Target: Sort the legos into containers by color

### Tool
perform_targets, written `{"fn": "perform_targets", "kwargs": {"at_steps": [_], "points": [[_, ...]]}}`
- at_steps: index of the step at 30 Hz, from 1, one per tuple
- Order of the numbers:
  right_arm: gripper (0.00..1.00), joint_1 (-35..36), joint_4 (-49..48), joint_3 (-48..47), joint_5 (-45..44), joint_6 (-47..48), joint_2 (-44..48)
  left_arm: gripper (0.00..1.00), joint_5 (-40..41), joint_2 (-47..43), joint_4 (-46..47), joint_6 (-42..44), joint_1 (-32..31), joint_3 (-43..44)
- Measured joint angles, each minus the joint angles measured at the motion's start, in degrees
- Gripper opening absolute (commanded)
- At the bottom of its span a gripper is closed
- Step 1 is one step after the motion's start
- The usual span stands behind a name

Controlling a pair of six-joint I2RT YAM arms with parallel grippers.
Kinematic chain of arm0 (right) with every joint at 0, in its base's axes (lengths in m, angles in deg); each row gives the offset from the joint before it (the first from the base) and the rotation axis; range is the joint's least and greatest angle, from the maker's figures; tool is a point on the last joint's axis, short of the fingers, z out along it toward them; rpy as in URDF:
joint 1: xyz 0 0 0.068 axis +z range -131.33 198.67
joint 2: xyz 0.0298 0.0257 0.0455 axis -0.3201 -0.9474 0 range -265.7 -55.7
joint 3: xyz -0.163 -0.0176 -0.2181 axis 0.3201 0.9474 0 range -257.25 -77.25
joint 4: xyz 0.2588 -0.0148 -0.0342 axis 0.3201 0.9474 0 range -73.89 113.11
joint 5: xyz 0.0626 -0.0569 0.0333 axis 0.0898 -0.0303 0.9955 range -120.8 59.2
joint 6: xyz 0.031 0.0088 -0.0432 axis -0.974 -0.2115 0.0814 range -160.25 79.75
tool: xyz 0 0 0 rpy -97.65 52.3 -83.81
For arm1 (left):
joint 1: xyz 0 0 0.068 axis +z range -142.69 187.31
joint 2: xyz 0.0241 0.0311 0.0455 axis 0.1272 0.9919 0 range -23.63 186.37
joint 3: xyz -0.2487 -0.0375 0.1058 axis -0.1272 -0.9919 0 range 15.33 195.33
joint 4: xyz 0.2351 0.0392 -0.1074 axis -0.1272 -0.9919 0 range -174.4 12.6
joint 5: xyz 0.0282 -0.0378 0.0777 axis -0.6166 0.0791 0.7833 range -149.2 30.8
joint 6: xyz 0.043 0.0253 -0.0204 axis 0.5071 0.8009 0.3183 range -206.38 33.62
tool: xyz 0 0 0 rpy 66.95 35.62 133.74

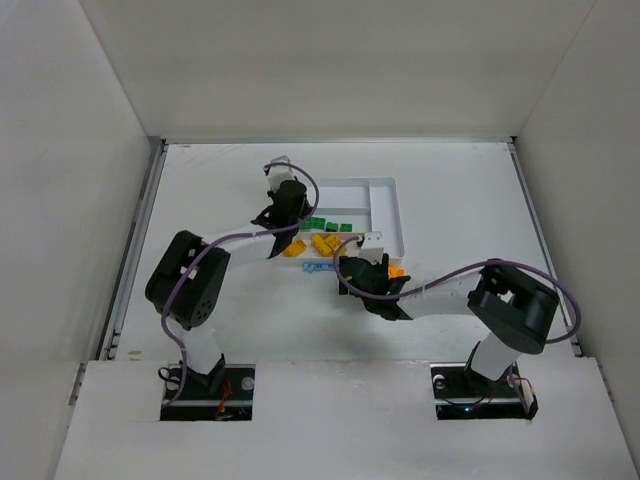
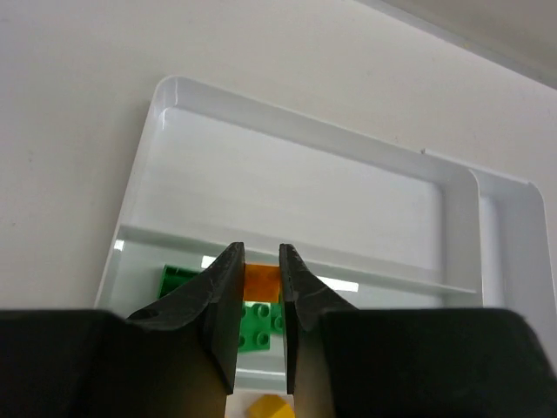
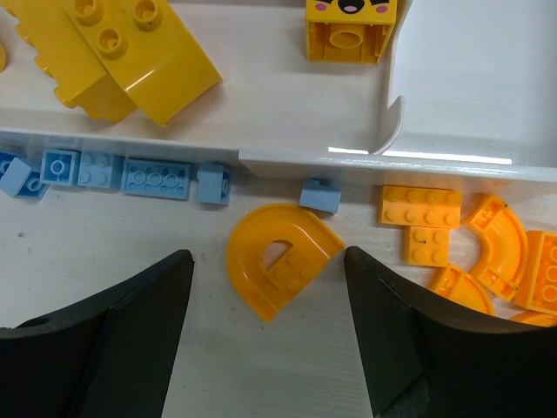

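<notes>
Green legos are in the section beside the tray's empty far section (image 2: pixel 274 196). My left gripper should move outward and down over the empty one next to release the small orange lego (image 2: pixel 261 281).
My left gripper (image 2: pixel 260 251) is shut on a small orange lego (image 2: pixel 261 281) and hangs over the white tray (image 2: pixel 165 96). Green legos (image 2: pixel 259 329) lie in the section below it. In the top view the left gripper (image 1: pixel 285 212) is at the tray's (image 1: pixel 392 188) left end. My right gripper (image 3: pixel 268 258) is open, low over the table just outside the tray wall (image 3: pixel 305 158). An orange arch lego (image 3: pixel 280 266) lies between its fingers, which do not touch it. Light blue legos (image 3: pixel 157 177) line the wall. Yellow legos (image 3: pixel 130 52) lie inside the tray.
More orange legos (image 3: pixel 420 206) lie on the table right of the right gripper (image 1: pixel 355 272). One yellow piece (image 1: pixel 293 249) lies in the front left part of the tray, near the left arm. White walls enclose the table on three sides.
</notes>
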Motion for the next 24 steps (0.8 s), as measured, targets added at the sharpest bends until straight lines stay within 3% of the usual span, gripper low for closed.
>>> {"fn": "perform_targets", "kwargs": {"at_steps": [7,19,24], "points": [[0.77,0.96,0.11,-1.31,-2.95,-0.31,-1.90,0.13,-1.46,8.68,1.03,2.45,2.10,8.41],[0.75,2.32,0.79,-2.56,-6.69,-2.03,-3.87,0.16,-2.29,13.73,2.93,4.66,4.57,10.73],[0.64,2.38,1.31,-2.71,-7.37,-2.38,-4.13,0.33,-2.47,14.99,3.54,5.75,4.55,12.39]]}}
